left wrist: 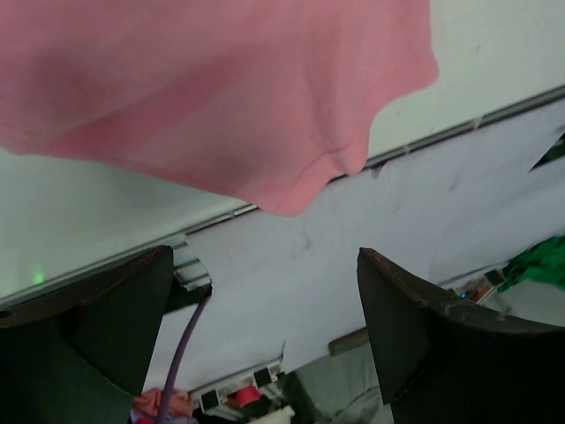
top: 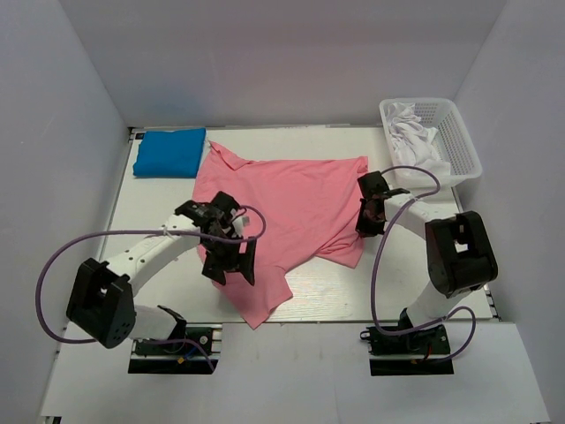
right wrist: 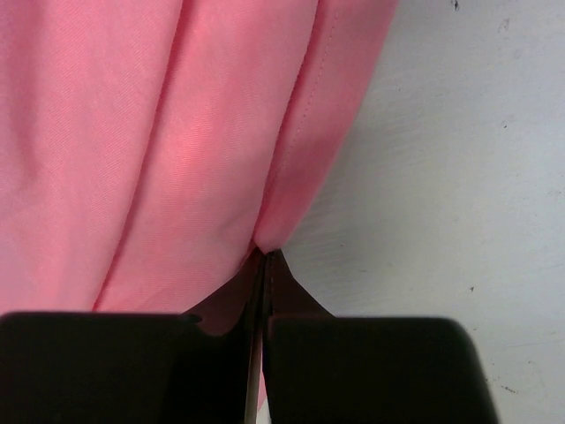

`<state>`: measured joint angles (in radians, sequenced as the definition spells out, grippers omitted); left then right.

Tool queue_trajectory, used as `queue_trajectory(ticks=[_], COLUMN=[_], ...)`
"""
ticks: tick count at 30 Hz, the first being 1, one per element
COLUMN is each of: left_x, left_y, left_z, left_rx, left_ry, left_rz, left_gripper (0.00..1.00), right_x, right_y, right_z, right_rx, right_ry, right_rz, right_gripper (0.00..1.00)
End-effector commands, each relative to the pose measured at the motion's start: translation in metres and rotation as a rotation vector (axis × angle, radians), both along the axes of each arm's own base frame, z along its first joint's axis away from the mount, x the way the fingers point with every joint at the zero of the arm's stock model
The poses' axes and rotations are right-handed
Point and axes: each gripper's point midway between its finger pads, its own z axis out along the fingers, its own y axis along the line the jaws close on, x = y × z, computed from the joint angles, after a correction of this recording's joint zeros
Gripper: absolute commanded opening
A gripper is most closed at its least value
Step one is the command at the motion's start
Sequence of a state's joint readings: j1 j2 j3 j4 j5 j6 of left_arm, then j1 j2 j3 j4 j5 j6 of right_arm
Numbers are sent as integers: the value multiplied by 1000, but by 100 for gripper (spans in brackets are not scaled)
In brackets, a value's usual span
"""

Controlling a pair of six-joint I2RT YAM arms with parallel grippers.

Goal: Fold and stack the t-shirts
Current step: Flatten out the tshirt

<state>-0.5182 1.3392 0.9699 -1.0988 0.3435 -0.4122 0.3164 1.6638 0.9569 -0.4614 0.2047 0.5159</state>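
Observation:
My left gripper moves back and down onto the pink t-shirt's near corner next, then closes on it, since that corner pokes out past the metal bar.
A salmon-pink t-shirt lies spread and wrinkled across the middle of the table, collar toward the back left. Behind it at the back left rests a bright blue t-shirt, folded into a rectangle. My left gripper hangs open over the pink shirt's near left part; in the left wrist view nothing is between its fingers, and a corner of the pink t-shirt lies beyond them. My right gripper is shut on the shirt's right edge; the right wrist view shows the pink t-shirt pinched at the fingertips.
A white mesh basket holding white cloth stands at the back right corner. The white table ends in a metal rail along its near edge. Purple cables loop from both arms.

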Motion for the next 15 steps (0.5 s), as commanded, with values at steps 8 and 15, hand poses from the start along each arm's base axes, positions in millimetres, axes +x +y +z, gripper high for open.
queue_trajectory(ticks=[8,15], left_x=[-57,-78], left_y=[-45,-47], left_z=[-21,-56], left_rx=[3,147], left_ry=[42,24], left_rz=[-167,-274], left_gripper=[83,75], right_x=[-8,-12], right_y=[-7,-11], right_z=[-1,1], right_rx=[-16,-23], right_ry=[-10,-11], right_rz=[18,19], right_gripper=[0,0])
